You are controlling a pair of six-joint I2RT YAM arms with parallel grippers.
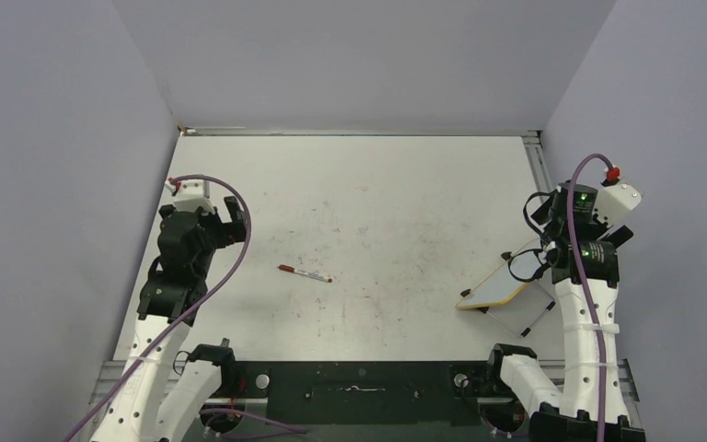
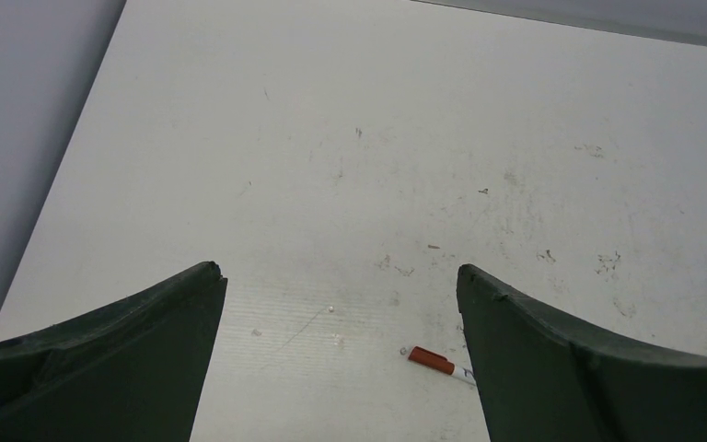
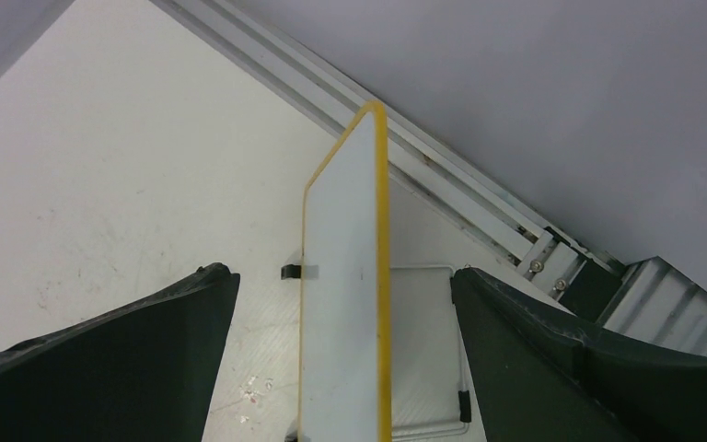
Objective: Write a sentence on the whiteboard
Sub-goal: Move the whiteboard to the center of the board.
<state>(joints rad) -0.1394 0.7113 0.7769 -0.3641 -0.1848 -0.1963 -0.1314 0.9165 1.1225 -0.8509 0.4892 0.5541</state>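
Note:
My right gripper should next move down and back to close on the whiteboard's yellow upper edge (image 3: 384, 410), since that edge runs below it, lined up between its open fingers.
The whiteboard (image 1: 495, 290) leans tilted on a wire stand at the table's right side. Seen from above, the whiteboard (image 3: 345, 304) has a pale glossy face and a yellow rim. No sentence shows on that face. My right gripper (image 1: 529, 262) hovers over its upper edge. In the right wrist view the right gripper (image 3: 342, 272) is open, one finger on each side of the board and neither touching it. A red-capped white marker (image 1: 305, 273) lies on the table's middle. My left gripper (image 1: 228, 226) is open at the far left, holding nothing; the marker (image 2: 437, 362) lies on the table below it, off to its right.
The wire stand (image 3: 433, 350) props the board from behind. A metal rail (image 3: 479, 198) runs along the table's right edge just past the board. Grey walls close in the table on three sides. The tabletop (image 1: 377, 212) is scuffed with faint red marks.

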